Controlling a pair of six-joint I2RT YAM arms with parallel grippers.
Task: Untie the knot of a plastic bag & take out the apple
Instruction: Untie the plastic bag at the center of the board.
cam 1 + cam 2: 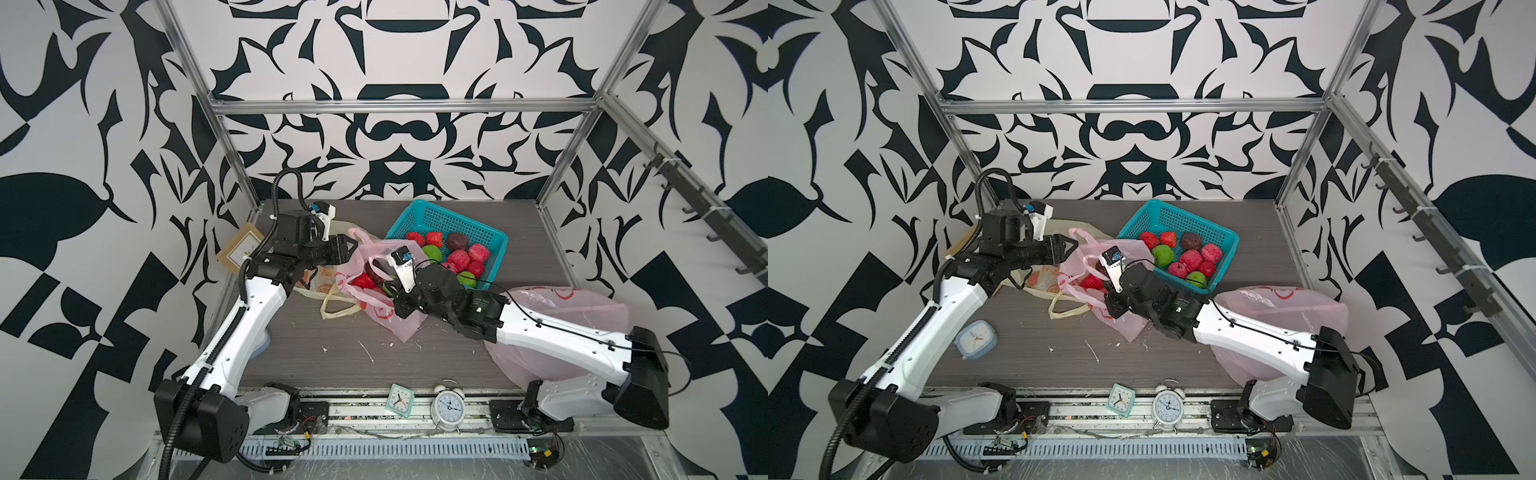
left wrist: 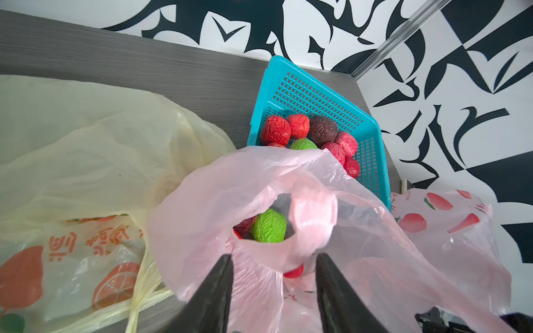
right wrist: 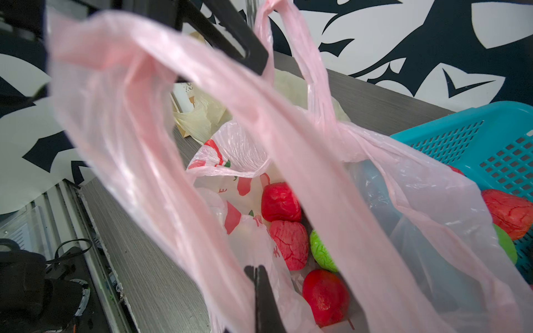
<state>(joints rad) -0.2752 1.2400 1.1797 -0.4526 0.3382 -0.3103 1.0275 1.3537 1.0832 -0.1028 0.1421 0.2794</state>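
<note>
My right gripper will move toward the teal basket's near edge and let go of the bag's near side, because a pink piece of film hangs across the apples.
The pink plastic bag [image 1: 376, 259] [image 1: 1130, 328] lies mid-table with its mouth open. One of its handles is draped over my right gripper and the other rises toward my left gripper. Inside lie three red apples and a green one [image 2: 268, 226]. My left gripper [image 1: 352, 248] [image 2: 274, 259] is open at the bag's left rim; pink film lies loose between its jaws. My right gripper [image 1: 392, 297] [image 3: 256, 269] reaches in from the right and is shut on the bag's near wall, its fingertips half veiled by film.
A teal basket [image 1: 453, 218] with several apples stands behind the bag. A yellowish bag [image 1: 328, 286] lies to the left, and another pink bag [image 1: 582, 316] under my right arm. Three clocks [image 1: 400, 399] [image 1: 449, 405] [image 1: 976, 338] stand near the front. A framed picture [image 1: 241, 249] leans at the left wall.
</note>
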